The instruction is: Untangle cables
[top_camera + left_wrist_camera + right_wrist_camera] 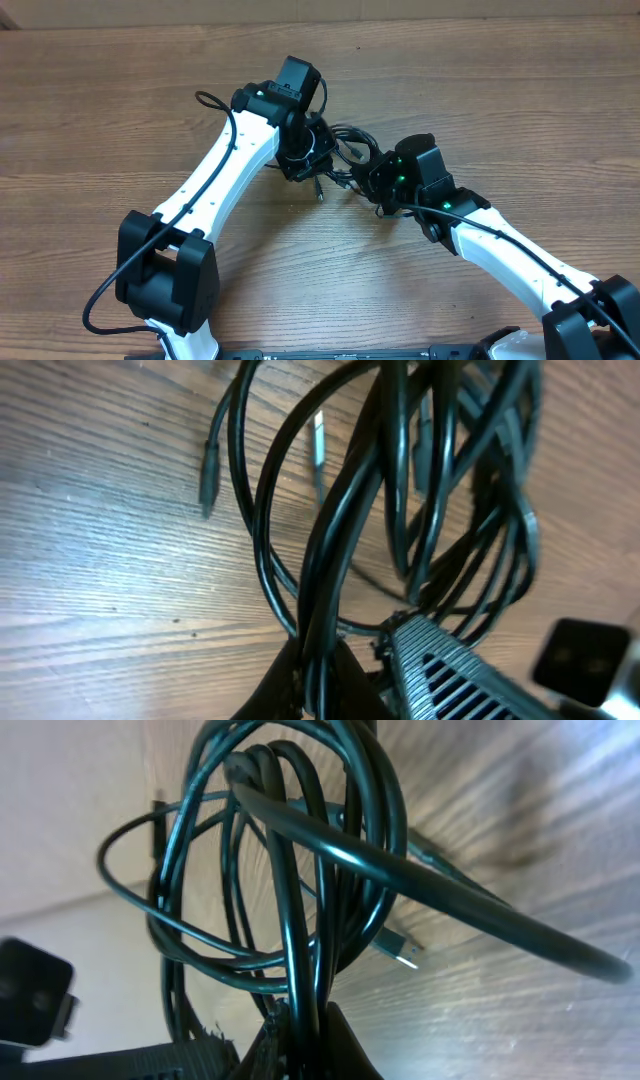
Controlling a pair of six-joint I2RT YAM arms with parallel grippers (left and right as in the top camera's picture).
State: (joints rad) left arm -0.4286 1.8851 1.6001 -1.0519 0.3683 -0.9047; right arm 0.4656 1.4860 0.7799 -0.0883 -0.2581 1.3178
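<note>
The tangle (356,143) (300,870) is pinched by my right gripper too, so my left gripper will open next and let go of it, leaving the cables hanging from my right gripper.
A tangle of thin black cables (345,150) lies between both arms at the middle of the wooden table (500,90). My left gripper (312,160) is shut on a few strands of the cables (330,540); its fingers (275,695) pinch them at the bottom of the left wrist view. My right gripper (372,180) is shut on several strands of the same bundle (300,890), which run up between its fingers (350,1045). A silver-tipped plug (403,952) hangs over the wood, and a black plug end (208,475) dangles to the left.
The right arm's ribbed grey finger (450,670) shows close beside my left gripper. Thick black arm cords (110,290) loop near the left arm's base. Bare wood table lies all round the tangle.
</note>
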